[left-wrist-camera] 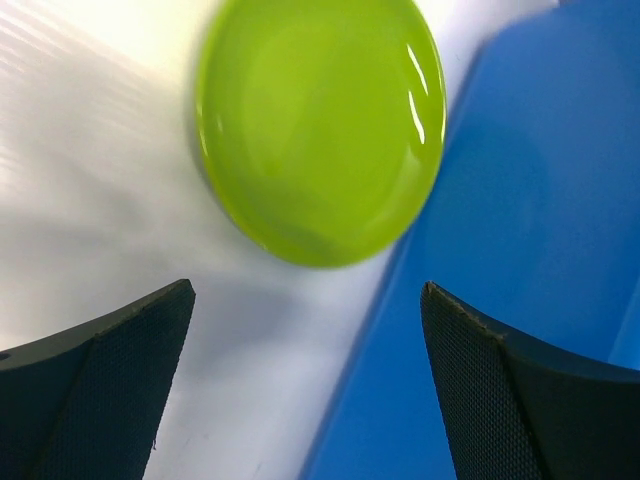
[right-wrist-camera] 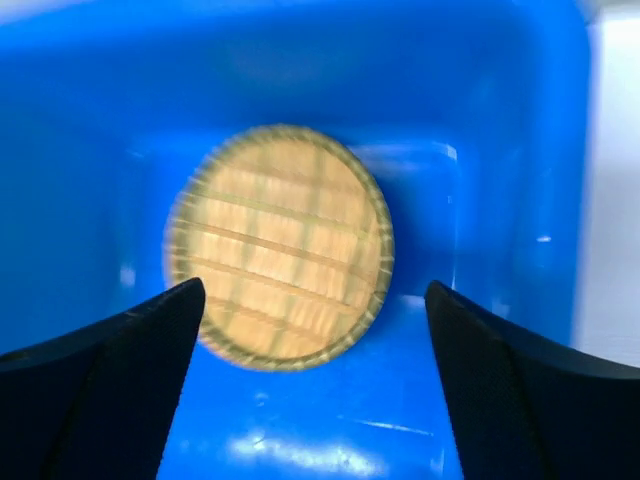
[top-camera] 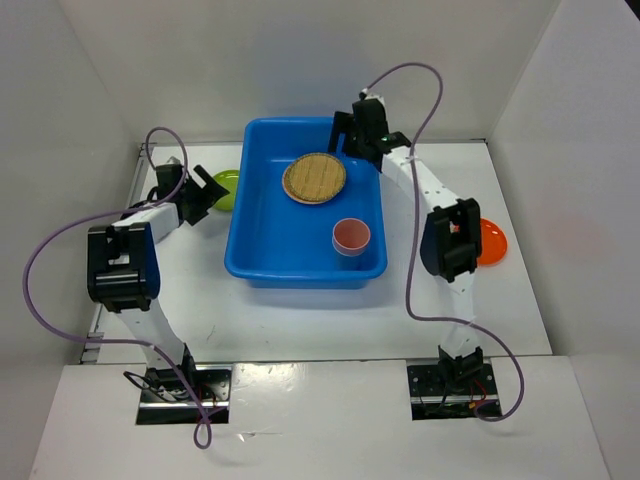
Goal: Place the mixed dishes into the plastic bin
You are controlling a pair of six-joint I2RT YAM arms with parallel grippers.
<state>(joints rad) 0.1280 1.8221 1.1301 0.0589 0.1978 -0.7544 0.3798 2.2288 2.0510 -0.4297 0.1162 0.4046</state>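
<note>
My left gripper lowers its open fingers astride the lime-green plate's rim (left-wrist-camera: 210, 170) away from the bin beside it next, since its opposite rim crowds the bin.
The blue plastic bin (top-camera: 262, 250) stands mid-table. Inside it lie a tan woven bamboo plate (top-camera: 314, 178) and a reddish-pink cup (top-camera: 351, 236). The bamboo plate also shows in the right wrist view (right-wrist-camera: 278, 261), below my open, empty right gripper (right-wrist-camera: 310, 380), which hangs over the bin's far right corner (top-camera: 352, 130). A lime-green plate (top-camera: 226, 186) lies on the table left of the bin; in the left wrist view it (left-wrist-camera: 320, 125) is just ahead of my open, empty left gripper (left-wrist-camera: 305, 390), next to the bin wall (left-wrist-camera: 500, 200). An orange plate (top-camera: 492, 241) lies at the right, partly behind the right arm. The black plate and second bamboo plate are out of view.
White walls enclose the table at the back and both sides. Purple cables loop from both arms over the table. The arm bases sit at the near edge.
</note>
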